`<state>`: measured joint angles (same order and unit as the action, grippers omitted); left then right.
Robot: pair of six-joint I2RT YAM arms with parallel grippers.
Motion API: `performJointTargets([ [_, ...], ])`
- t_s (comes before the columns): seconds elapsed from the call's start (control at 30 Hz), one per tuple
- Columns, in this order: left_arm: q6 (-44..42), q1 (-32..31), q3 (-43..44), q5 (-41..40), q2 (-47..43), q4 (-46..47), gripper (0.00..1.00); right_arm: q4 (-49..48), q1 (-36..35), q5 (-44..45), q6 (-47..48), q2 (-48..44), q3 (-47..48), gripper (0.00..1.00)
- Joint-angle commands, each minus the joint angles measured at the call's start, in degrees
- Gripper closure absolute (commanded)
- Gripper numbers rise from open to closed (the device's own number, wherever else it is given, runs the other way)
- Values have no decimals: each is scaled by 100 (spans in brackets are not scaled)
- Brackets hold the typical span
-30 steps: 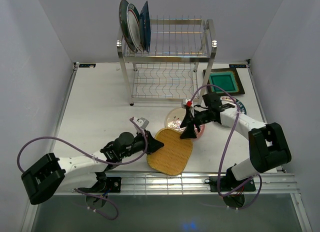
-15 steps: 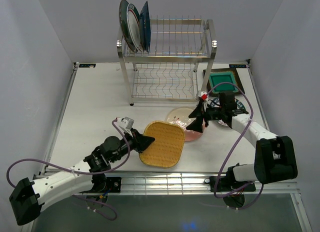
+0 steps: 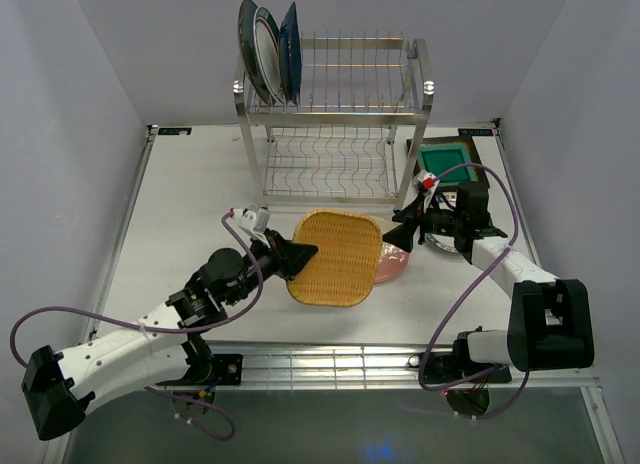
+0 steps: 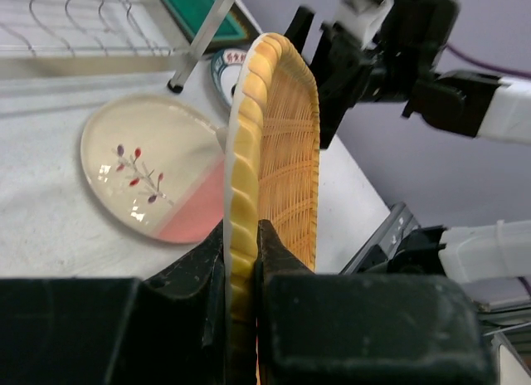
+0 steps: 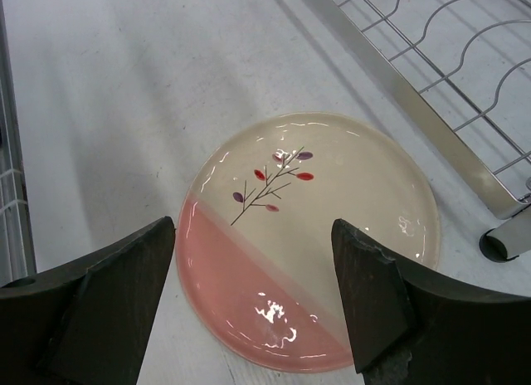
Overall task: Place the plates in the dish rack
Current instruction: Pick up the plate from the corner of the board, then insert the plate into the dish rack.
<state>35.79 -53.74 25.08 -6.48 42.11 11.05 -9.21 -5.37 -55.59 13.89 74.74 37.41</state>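
Note:
I will next move the orange woven plate [image 3: 340, 256] in my left gripper up and outward into the upper shelf slot [image 3: 311, 72] beside the blue plate and let it go, because that slot is empty.
My left gripper [image 3: 301, 254] is shut on the near rim of the orange woven plate [image 3: 340, 256] and holds it tilted up on edge above the table; the left wrist view shows the jaws clamped on the rim [image 4: 241, 236]. The pink-cream floral plate [image 3: 393, 265] lies flat on the table, mostly hidden behind the orange plate in the top view. My right gripper [image 3: 408, 230] is open and empty, hovering over the floral plate [image 5: 315, 236]. The dish rack [image 3: 335, 114] stands at the back, with three plates [image 3: 268, 49] upright at the left of its upper tier.
A green square plate [image 3: 447, 164] lies right of the rack by its front right post [image 3: 420, 134]. A white plate with a coloured rim [image 4: 221, 74] lies under my right arm. The rack's lower shelf [image 5: 448, 45] is close beyond the floral plate.
My left gripper has raised the orange plate off the table and carried it up and slightly back, towards the rack. My right gripper has drawn back to the right, away from the orange plate.

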Motion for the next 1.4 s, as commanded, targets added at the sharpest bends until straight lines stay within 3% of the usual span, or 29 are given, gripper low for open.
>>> performJointTargets([
  [0.0, -194, -58, 952, 7, 270, 530, 100, -318, 71, 49, -202, 207, 100, 19],
  [0.77, -2198, -243, 5751, -1988, 2872, 319, 100, -151, 255, -206, -176, 524, 267, 19],
  [0.93, -3094, -243, 6587, -2523, 3558, 468, 100, -160, 255, -250, -159, 533, 267, 19],
  [1.1, -4192, -243, 7141, -3042, 4033, 1188, 100, -133, 255, -294, -132, 542, 276, 19],
  [1.37, -5904, -243, 8670, -3377, 5296, 1899, 100, -72, 255, -321, -97, 568, 302, 19],
])
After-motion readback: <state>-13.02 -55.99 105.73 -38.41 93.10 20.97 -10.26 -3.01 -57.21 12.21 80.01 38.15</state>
